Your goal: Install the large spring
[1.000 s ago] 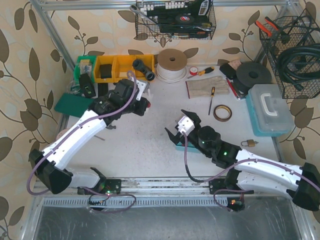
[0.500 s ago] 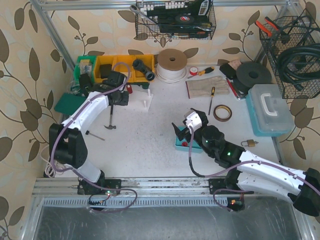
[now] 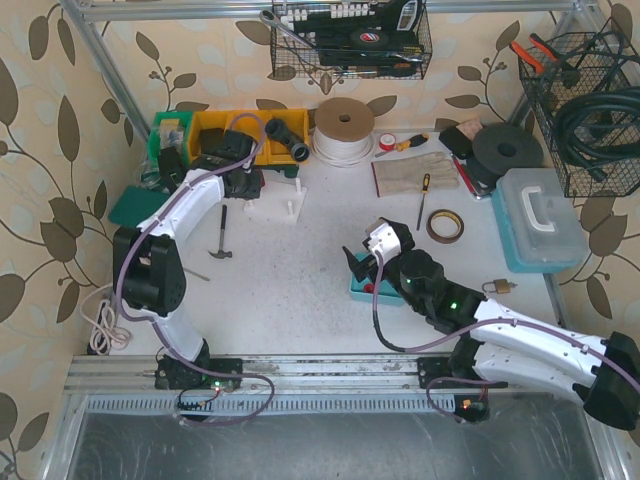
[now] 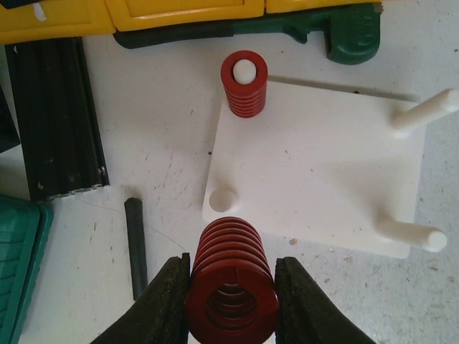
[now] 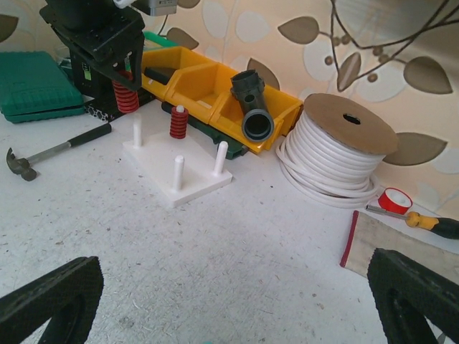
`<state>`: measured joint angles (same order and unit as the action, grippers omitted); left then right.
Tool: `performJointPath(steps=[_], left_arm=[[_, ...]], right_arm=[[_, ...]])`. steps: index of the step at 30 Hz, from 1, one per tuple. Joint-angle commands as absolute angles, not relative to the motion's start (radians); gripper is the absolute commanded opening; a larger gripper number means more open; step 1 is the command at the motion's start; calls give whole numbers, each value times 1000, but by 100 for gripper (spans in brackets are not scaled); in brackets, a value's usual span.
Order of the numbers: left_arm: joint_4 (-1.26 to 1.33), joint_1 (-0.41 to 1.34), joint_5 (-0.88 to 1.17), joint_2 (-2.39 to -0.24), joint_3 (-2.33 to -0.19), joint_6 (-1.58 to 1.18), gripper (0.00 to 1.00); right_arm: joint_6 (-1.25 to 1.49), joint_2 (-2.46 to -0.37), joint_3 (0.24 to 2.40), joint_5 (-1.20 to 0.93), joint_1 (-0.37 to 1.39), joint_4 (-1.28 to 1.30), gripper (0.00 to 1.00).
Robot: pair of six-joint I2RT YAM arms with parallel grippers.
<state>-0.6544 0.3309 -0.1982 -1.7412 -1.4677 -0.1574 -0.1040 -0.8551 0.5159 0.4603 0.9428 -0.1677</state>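
Note:
Next, my left gripper moves the upright large red spring over the bare peg nearest the hammer, then brings the spring down onto that peg.
My left gripper point(image 4: 231, 304) is shut on the large red spring point(image 4: 231, 283), held upright just above and short of the near-left peg point(image 4: 222, 199) of the white peg board point(image 4: 315, 165). A smaller red spring point(image 4: 244, 84) sits on the far-left peg. Two bare pegs point(image 4: 423, 113) stand on the board's right side. In the right wrist view the left gripper point(image 5: 115, 68) holds the large spring point(image 5: 125, 97) left of the board point(image 5: 176, 168). In the top view the left gripper point(image 3: 243, 180) is by the board point(image 3: 290, 208). My right gripper point(image 5: 237, 294) is open and empty, wide apart over the teal tray.
Yellow bins point(image 3: 240, 135) and a green case point(image 3: 145, 208) lie behind and left of the board. A hammer point(image 3: 220, 235) lies in front of it. A white cable spool point(image 3: 343, 130), a teal tray point(image 3: 370, 285), screwdrivers and tape rolls are to the right.
The left arm swung back and left to the peg board, bringing the large spring over the board's near-left corner. The right arm shifted slightly to the right.

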Motion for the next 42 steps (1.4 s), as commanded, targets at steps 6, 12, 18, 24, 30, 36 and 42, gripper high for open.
performJointPath(steps=[6,12,18,24,30,36,42], left_arm=[[-612,294,-153,-1797,-1536,-156,0],[-597,281,-129,-1829,-1545,-154,0],[-595,281,-136,-1823,-1557,-155,0],[-616,275,-158,-1856,-1571,-148,0],[-631,272,-150,-1893,-1580,-151,0],[-637,265,-146,-1930,-1582,-151,0],[-641,258,-134,-1959,-1591,-159,23]], right_arm=[[-92,-843,506,474,936,-174,99],[-97,-833,502,465,935,-174,99],[-98,-835,503,465,935,-173,99],[-100,-823,499,473,933,-170,99],[-100,-819,499,471,933,-168,98],[-100,-819,501,474,932,-166,98],[-99,-832,503,474,930,-164,98]])
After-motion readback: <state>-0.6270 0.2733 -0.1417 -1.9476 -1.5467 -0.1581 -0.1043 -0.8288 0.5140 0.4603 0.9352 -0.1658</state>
